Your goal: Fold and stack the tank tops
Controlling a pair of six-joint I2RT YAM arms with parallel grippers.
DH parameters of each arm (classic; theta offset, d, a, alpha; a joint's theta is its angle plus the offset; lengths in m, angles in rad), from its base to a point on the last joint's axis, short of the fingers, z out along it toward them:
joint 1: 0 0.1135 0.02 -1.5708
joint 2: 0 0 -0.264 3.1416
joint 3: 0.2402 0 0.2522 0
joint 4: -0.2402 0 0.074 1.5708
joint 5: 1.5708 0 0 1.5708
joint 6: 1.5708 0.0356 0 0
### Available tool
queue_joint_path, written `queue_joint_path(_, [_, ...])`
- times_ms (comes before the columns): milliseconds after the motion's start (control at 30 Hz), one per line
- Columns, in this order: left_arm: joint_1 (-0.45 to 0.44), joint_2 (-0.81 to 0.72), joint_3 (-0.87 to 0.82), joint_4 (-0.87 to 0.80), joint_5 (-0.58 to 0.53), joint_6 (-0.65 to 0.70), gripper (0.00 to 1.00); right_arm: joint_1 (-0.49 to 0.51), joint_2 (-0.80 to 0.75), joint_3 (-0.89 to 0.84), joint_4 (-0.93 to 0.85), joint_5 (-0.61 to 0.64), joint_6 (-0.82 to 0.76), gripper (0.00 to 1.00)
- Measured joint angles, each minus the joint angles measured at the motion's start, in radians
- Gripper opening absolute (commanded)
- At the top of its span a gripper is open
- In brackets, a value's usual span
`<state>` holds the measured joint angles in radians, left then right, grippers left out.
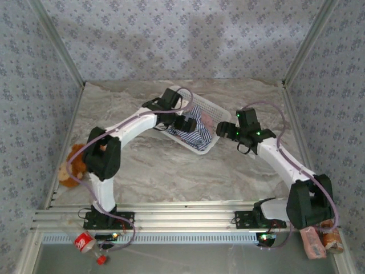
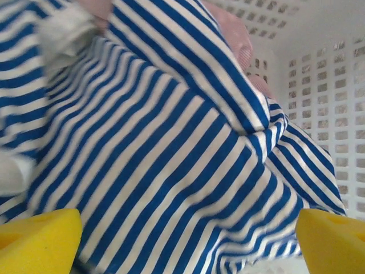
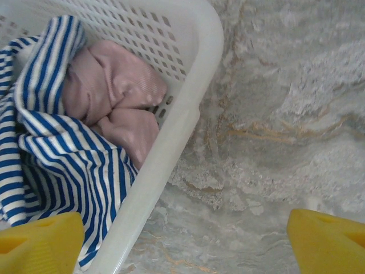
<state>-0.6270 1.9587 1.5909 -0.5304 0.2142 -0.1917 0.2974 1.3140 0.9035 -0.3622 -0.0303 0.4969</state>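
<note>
The robot's open right gripper is above the basket's rim, one finger on each side, so next it will move down and outward, with its fingers on both sides of the basket's rim beside the pink top.
Both tank tops lie crumpled in a white lattice basket [image 1: 212, 144] at the table's back middle. The navy-and-white striped top [image 1: 193, 137] lies on the near side, with the dusty pink top [image 1: 206, 120] behind it. My left gripper [image 1: 185, 123] hangs open just over the striped top [image 2: 171, 154], its yellow fingertips [image 2: 37, 240] wide apart with cloth below them and nothing pinched. A bit of the pink top [image 2: 239, 43] shows beyond. My right gripper [image 1: 225, 132] stands open astride the basket rim [image 3: 188, 120], one finger on each side, looking at the pink top [image 3: 120, 85] and the striped top [image 3: 51, 165].
A brown plush toy [image 1: 71, 165] sits at the table's left edge. A soda bottle [image 1: 84, 242] lies by the left arm's base and a pink packet and a brown bottle [image 1: 319, 242] by the right base. Patterned walls close in the back and sides. Marble table [image 1: 171, 171] lies open in front of the basket.
</note>
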Motion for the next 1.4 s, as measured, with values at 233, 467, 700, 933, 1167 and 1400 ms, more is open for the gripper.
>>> queue_joint_path(233, [-0.018,0.132,0.082,-0.051,-0.016,0.013,0.46,0.013,0.116,0.063,-0.004,-0.002,0.101,0.75])
queue_joint_path(467, [-0.013,0.145,0.132,-0.095,-0.024,0.017,0.04,0.024,0.200,0.100,0.010,-0.004,0.165,0.54])
queue_joint_path(700, [-0.005,0.083,0.146,-0.131,0.000,-0.005,0.05,0.032,0.271,0.166,0.000,0.005,0.201,0.25])
queue_joint_path(933, [0.021,-0.093,0.234,-0.185,0.058,-0.046,0.07,0.029,0.301,0.239,-0.038,0.023,0.250,0.13])
queue_joint_path(1167, [0.051,-0.211,0.347,-0.234,0.131,-0.095,0.13,0.005,0.323,0.301,-0.084,0.034,0.239,0.10])
queue_joint_path(1400, [0.064,-0.248,0.346,-0.247,0.168,-0.116,0.13,-0.040,0.322,0.312,-0.095,0.034,0.213,0.10])
